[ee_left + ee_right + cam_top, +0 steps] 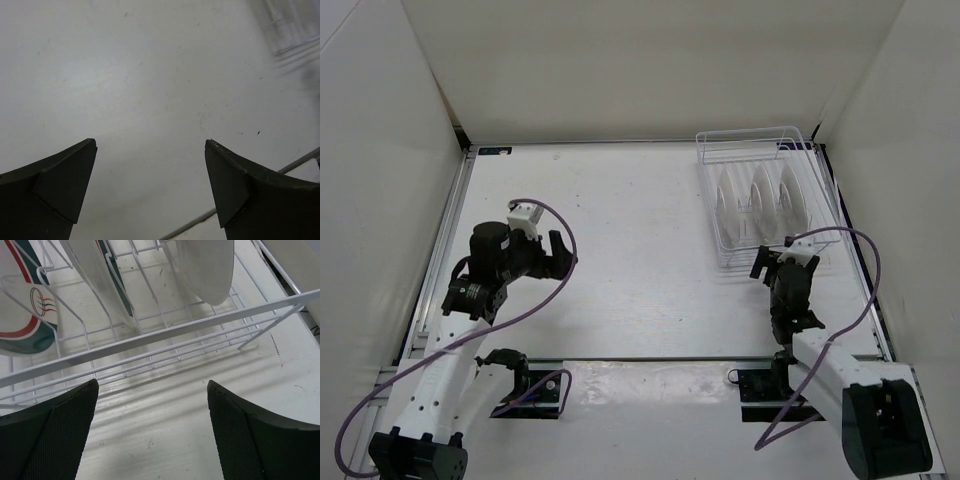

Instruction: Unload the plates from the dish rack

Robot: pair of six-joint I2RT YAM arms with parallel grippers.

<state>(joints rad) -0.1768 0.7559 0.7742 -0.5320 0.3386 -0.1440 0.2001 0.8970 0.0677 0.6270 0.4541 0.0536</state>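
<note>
I need to bring my right gripper up over the dish rack's near bar and onto the ringed plate's upper rim point(724, 176), because the ringed plate stands beyond that bar, outward of the gripper.
The white wire dish rack point(712, 190) stands at the far right of the table and holds three plates point(761, 198) upright on edge, side by side. In the right wrist view its near rail point(165, 335) crosses the frame, with a green-and-red ringed plate point(22, 315) at left, a second plate point(97, 270) in the middle and a plain white underside point(205, 267) at right. My right gripper point(775, 258) is open and empty, just in front of the rack's near edge. My left gripper point(561, 252) is open and empty over bare table at the left.
White walls enclose the table on three sides. A metal rail point(650, 358) runs along the near edge of the table. Purple cables point(555, 215) loop off both arms.
</note>
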